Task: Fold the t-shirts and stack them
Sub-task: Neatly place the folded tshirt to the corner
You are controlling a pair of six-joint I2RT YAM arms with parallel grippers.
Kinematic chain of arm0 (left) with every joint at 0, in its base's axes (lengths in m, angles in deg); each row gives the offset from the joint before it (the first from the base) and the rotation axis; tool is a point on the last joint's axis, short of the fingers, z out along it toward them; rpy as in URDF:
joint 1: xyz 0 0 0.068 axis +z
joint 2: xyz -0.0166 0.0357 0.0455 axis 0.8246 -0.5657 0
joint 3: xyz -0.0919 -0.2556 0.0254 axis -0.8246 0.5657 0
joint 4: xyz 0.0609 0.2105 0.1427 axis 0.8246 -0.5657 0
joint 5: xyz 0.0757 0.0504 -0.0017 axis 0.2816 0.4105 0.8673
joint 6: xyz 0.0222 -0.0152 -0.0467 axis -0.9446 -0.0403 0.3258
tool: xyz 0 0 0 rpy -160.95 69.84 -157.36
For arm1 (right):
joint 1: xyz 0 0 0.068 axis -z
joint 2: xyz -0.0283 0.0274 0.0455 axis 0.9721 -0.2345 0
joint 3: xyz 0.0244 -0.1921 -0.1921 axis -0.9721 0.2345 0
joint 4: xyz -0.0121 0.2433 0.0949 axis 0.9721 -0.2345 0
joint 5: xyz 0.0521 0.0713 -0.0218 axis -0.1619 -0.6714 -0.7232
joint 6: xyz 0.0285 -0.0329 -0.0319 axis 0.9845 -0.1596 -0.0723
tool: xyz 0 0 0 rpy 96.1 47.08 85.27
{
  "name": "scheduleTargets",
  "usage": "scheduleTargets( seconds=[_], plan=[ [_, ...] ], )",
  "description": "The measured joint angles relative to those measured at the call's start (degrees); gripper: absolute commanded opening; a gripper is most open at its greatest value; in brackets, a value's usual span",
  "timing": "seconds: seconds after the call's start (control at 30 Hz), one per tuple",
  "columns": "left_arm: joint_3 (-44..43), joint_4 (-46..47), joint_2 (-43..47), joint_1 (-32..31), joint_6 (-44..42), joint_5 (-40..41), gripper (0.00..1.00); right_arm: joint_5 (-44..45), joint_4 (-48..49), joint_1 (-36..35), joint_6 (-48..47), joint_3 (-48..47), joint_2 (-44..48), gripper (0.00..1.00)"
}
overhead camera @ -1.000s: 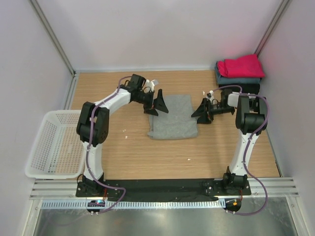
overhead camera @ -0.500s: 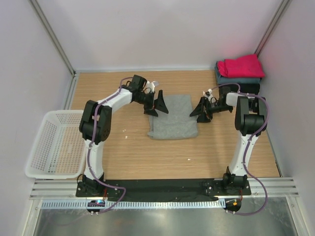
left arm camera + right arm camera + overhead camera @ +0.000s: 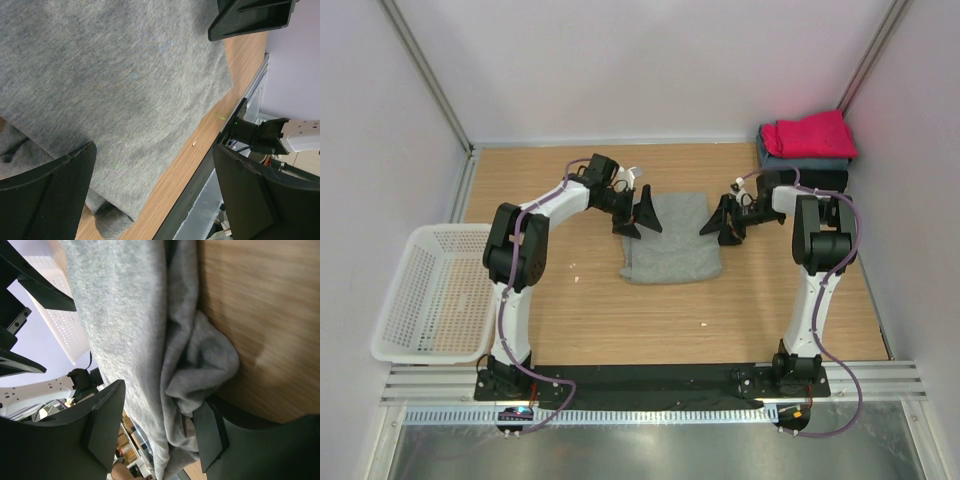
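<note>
My right gripper needs to be farther over the grey t-shirt's bunched edge (image 3: 715,235) (image 3: 166,392). It should push toward my left gripper next and close there.
A folded heather-grey t-shirt (image 3: 670,242) lies flat mid-table. My left gripper (image 3: 640,219) hovers open over its left edge; in the left wrist view the grey cloth (image 3: 115,75) spreads under the wide-apart fingers (image 3: 50,195), with nothing held. My right gripper (image 3: 720,221) is at the shirt's right edge, open, its jaws straddling a bunched fold of grey cloth (image 3: 200,365), the lower finger (image 3: 212,432) against the fold. At the back right sits a stack: a magenta-red t-shirt (image 3: 810,133) on a slate-blue one (image 3: 800,163), with a black one (image 3: 832,180) beneath.
A white mesh basket (image 3: 395,300) hangs over the table's left edge. White walls with metal posts close the back and sides. A small pale scrap (image 3: 705,324) lies on the wood in front of the shirt.
My right gripper has moved left and slightly back, onto the grey shirt's right edge, and narrowed a little. The left gripper has stayed almost still.
</note>
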Motion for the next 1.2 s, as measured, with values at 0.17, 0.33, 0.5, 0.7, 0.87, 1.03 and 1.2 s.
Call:
scheduleTargets(
  seconds=[0.17,0.33,0.5,0.7,0.87,1.03,1.2],
  plan=[
    [0.00,-0.02,-0.11,0.00,-0.11,0.17,0.99,-0.76,2.08,-3.63,1.03,-2.01,-1.77,0.54],
    [0.00,-0.02,-0.11,0.00,-0.59,0.20,1.00,0.76,3.87,-6.67,0.70,-2.93,-3.13,0.22],
    [-0.35,-0.31,-0.26,0.02,-0.83,0.26,1.00,1.42,3.96,-6.93,-0.09,-2.93,-3.69,0.01],
    [-1.70,-2.89,-0.24,0.81,-2.47,3.30,0.99,9.44,0.24,-7.32,-7.04,-4.09,-0.17,0.01],
    [-2.36,-8.31,0.96,2.19,-7.98,20.48,1.00,21.88,-2.84,-6.93,-15.21,-7.34,4.85,0.02],
    [-1.70,-10.29,2.75,4.17,-10.03,29.22,1.00,29.86,-4.35,-6.12,-20.52,-12.79,7.98,0.02],
    [-0.61,-11.56,1.29,7.43,-8.37,25.33,0.99,34.84,-4.83,-4.83,-23.54,-17.46,8.11,0.01]
  ],
)
